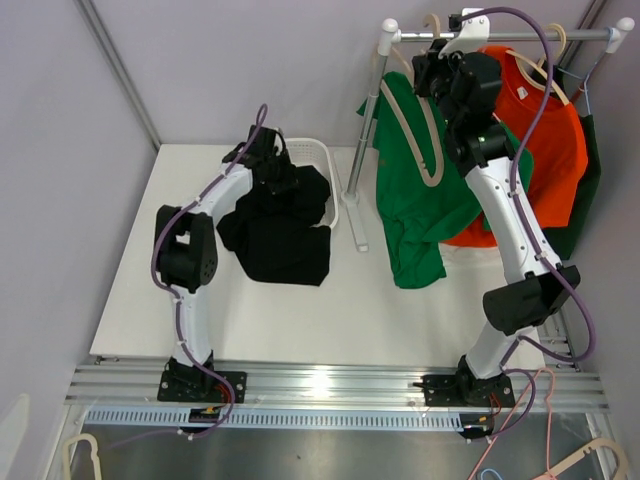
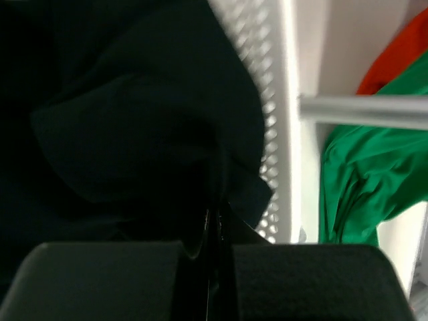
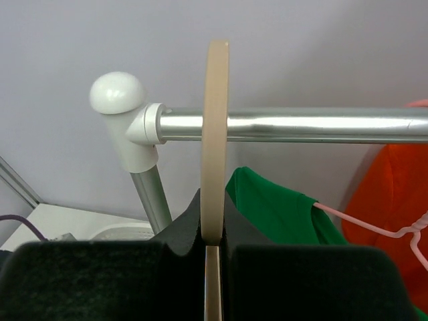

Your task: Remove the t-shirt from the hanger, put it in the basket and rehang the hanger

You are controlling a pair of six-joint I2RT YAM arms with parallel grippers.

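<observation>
I need to move my right gripper outward next, bring the hanger's hook over the bare bar [image 1: 424, 37] [image 3: 190, 125] beside the white joint, and lower it there before I let it go, as the hook is still short of the bar.
A green t-shirt [image 1: 415, 195] hangs from the rail [image 1: 520, 36] at the back right. My right gripper [image 1: 432, 60] is up at the rail, shut on an empty hanger's beige hook [image 3: 214, 134], which is not yet over the rail [image 3: 301, 126]; the green t-shirt [image 3: 281, 210] shows just behind it. My left gripper [image 1: 270, 165] is over the white basket [image 1: 318, 152], its jaws closed in a black t-shirt [image 1: 275, 235] that drapes over the basket's rim onto the table. In the left wrist view the black t-shirt [image 2: 134, 120] fills the left and middle of the frame.
An orange t-shirt [image 1: 545, 150] hangs on a second hanger to the right of the green one, with a dark green garment [image 1: 592, 170] behind it. A thin pink hanger [image 3: 374, 227] is also on the rail. The rack's post [image 1: 362, 150] stands beside the basket.
</observation>
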